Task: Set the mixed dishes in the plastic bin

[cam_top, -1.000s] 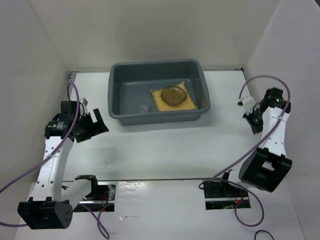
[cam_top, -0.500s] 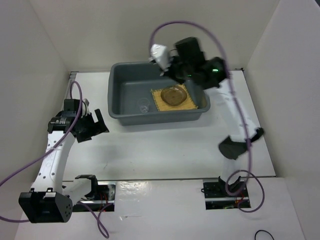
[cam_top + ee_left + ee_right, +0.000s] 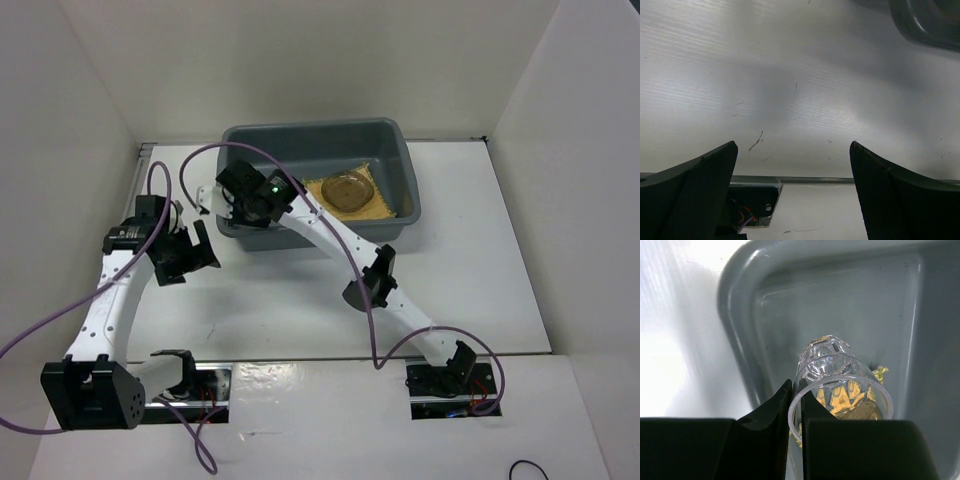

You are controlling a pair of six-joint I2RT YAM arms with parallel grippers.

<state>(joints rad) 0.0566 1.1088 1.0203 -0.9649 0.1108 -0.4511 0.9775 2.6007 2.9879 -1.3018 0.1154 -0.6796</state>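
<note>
The bottom of the bin is bare beside the yellow mat, so I will lower my right gripper deeper into the bin there and let go of the cup's rim.
The dark grey plastic bin (image 3: 320, 129) stands at the back middle of the table. In it a yellow woven mat (image 3: 386, 205) lies with a smoky saucer (image 3: 347, 188) on top. My right gripper (image 3: 245, 200) hangs over the bin's left part. In the right wrist view it (image 3: 795, 390) is shut on the rim of a clear glass cup (image 3: 832, 365), one finger inside and one outside, above the bin floor (image 3: 840, 305); the mat (image 3: 881, 373) shows through the glass. My left gripper (image 3: 185, 250) is open and empty over the bare table left of the bin (image 3: 925, 20). It also shows in the left wrist view (image 3: 793, 146).
White walls close in the table on the left, back and right. A metal rail (image 3: 840, 179) runs along the near table edge, with a cutout holding wires (image 3: 747, 202) by the left arm's base. Purple cables loop from both arms.
My right arm has swung from the far right, across the bin, to its left part, and now holds a glass cup. The cup seen earlier on the bin floor is now covered by the arm.
</note>
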